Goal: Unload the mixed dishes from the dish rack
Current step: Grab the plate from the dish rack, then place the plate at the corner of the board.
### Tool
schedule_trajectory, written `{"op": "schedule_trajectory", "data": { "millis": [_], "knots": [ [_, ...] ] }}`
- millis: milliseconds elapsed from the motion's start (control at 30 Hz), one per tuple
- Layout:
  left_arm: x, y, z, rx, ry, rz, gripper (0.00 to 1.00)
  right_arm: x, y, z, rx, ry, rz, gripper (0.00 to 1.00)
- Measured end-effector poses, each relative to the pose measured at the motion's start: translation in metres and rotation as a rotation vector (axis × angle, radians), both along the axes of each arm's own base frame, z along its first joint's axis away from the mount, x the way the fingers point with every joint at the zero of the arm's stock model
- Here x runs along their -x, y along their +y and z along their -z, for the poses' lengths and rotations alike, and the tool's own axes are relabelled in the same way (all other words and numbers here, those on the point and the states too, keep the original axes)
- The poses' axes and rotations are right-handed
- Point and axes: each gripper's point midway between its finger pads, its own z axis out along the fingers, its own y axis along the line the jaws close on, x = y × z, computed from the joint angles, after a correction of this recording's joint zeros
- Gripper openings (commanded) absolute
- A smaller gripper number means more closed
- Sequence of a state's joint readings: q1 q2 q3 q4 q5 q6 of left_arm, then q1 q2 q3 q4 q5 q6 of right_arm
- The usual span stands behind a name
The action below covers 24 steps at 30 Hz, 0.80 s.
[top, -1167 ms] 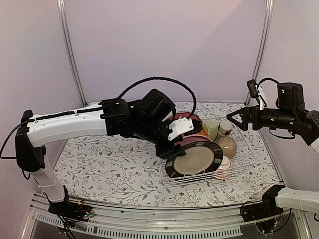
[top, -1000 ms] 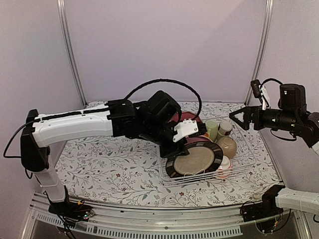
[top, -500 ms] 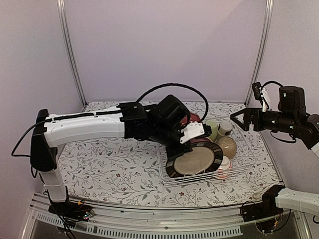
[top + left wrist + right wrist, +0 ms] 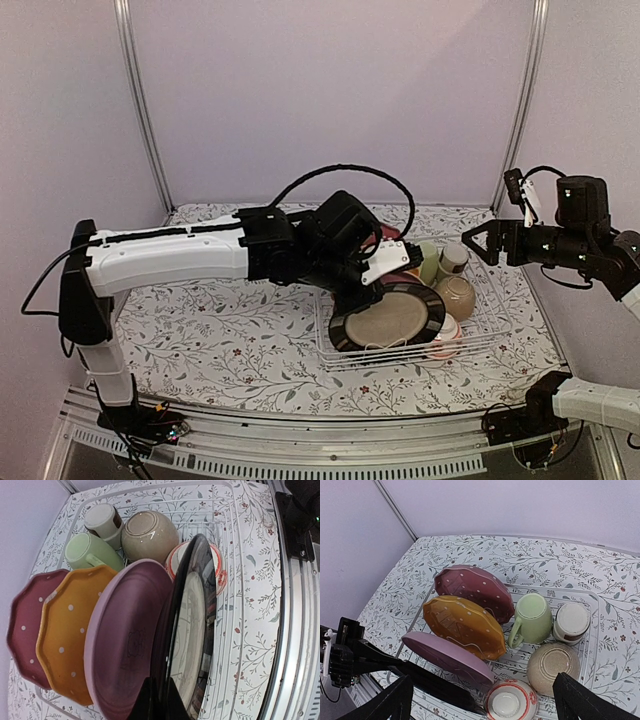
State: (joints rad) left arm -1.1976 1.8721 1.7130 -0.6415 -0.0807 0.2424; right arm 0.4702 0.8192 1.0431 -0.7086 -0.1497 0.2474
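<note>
I need to lift my left gripper next and carry the dark-rimmed beige plate to the empty far corner of the tablecloth, on the gripper's left in the top view. Then I should lower the plate and release it.
The white wire dish rack (image 4: 478, 341) holds the mixed dishes. My left gripper (image 4: 161, 700) is shut on the top rim of the dark-rimmed beige plate (image 4: 192, 630), the frontmost plate (image 4: 388, 318). Behind it stand the pink plate (image 4: 127, 640), the orange plate (image 4: 67, 630) and the maroon dotted plate (image 4: 22, 625). A pale green cup (image 4: 532, 615), a small grey-white cup (image 4: 571, 622), a tan bowl (image 4: 552, 665) and a white-and-red bowl (image 4: 510, 705) sit upside down in the rack's right half. My right gripper (image 4: 478, 243) hangs open above the rack's right side, holding nothing.
The floral tablecloth (image 4: 220, 330) stretches left of the rack. The left arm's black cable (image 4: 340, 175) arches over the plates. The table's front metal rail (image 4: 300, 630) runs close beside the rack. Upright frame poles (image 4: 140, 110) stand at the back corners.
My left arm has swung right over the rack and its jaws have closed on the dark-rimmed plate's rim. The right arm has drifted slightly right, still open.
</note>
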Motion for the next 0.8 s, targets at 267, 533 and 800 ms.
{"op": "schedule_trajectory", "data": {
  "millis": [267, 533, 800],
  "knots": [
    [0.005, 0.004, -0.009, 0.011, -0.035, 0.009, 0.00, -0.001, 0.000, 0.002, 0.003, 0.005, 0.001, 0.99],
    [0.007, 0.011, -0.049, 0.085, -0.086, 0.015, 0.00, -0.005, 0.002, 0.006, 0.007, 0.018, 0.005, 0.99],
    [0.001, 0.023, -0.081, 0.172, -0.067, -0.016, 0.00, -0.007, 0.001, 0.005, 0.003, 0.015, 0.010, 0.99]
  ]
}}
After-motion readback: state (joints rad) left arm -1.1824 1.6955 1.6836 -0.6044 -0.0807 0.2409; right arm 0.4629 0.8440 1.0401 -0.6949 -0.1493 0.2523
